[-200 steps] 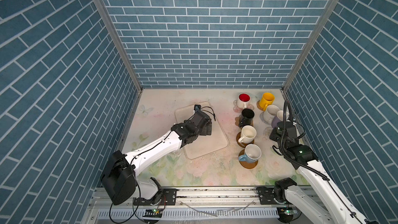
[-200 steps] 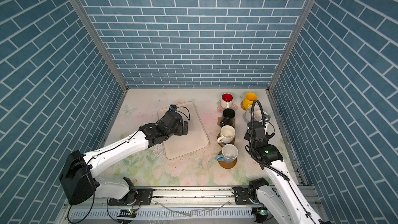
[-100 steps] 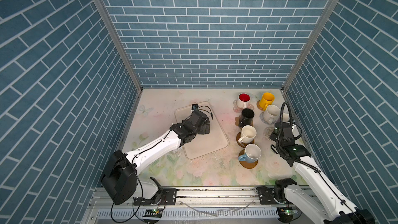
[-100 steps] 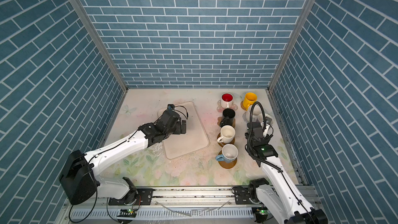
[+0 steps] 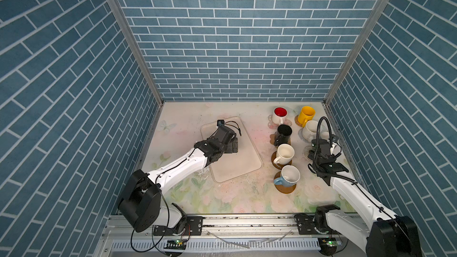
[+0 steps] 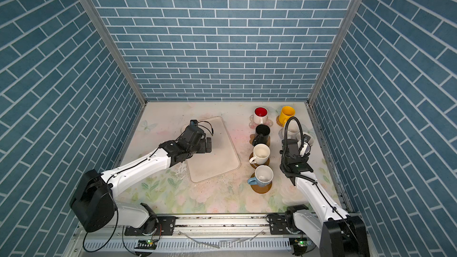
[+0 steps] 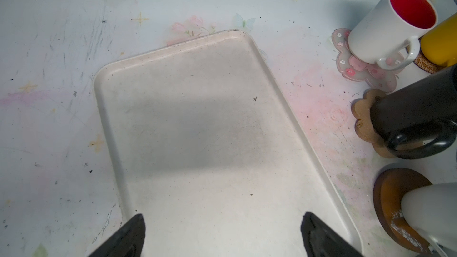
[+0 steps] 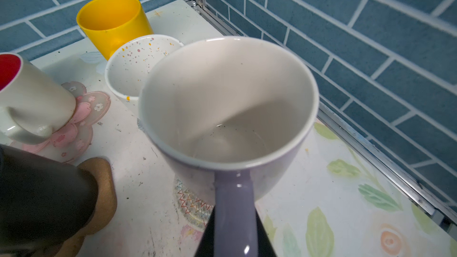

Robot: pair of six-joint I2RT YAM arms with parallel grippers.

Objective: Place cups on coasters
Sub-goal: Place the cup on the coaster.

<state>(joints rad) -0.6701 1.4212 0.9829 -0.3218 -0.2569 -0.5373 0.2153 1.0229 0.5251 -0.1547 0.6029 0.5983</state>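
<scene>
The lavender cup hangs off-centre, so my right gripper will next move down and away from the metal bar, over the whitish spiral coaster [image 5: 309, 152] [image 8: 193, 208], to let go of the cup's handle.
My right gripper [image 8: 235, 231] is shut on the handle of the lavender cup [image 8: 227, 100], which is partly over the whitish spiral coaster [image 8: 193, 208]. In a top view this cup [image 5: 326, 135] is by the right wall, mostly hidden by the right gripper [image 5: 321, 144]. Whether it touches the coaster I cannot tell. The red-inside [image 5: 280, 114], yellow [image 5: 306, 114], black [image 5: 284, 133], speckled cream [image 5: 310, 129], cream [image 5: 284, 154] and light blue [image 5: 289, 176] cups stand on coasters. My left gripper [image 7: 222, 233] hangs open and empty over the cream tray [image 7: 235, 33].
The pink flower coaster [image 7: 366, 75], the brown paw coaster [image 7: 363, 119] and a brown disc [image 5: 285, 190] stick out from under their cups. The right wall and its metal rail [image 8: 371, 144] run close beside the lavender cup. The cups stand tightly grouped.
The right arm has shifted slightly to the left, still gripping the lavender cup. The left arm has drifted a little to the left over the tray.
</scene>
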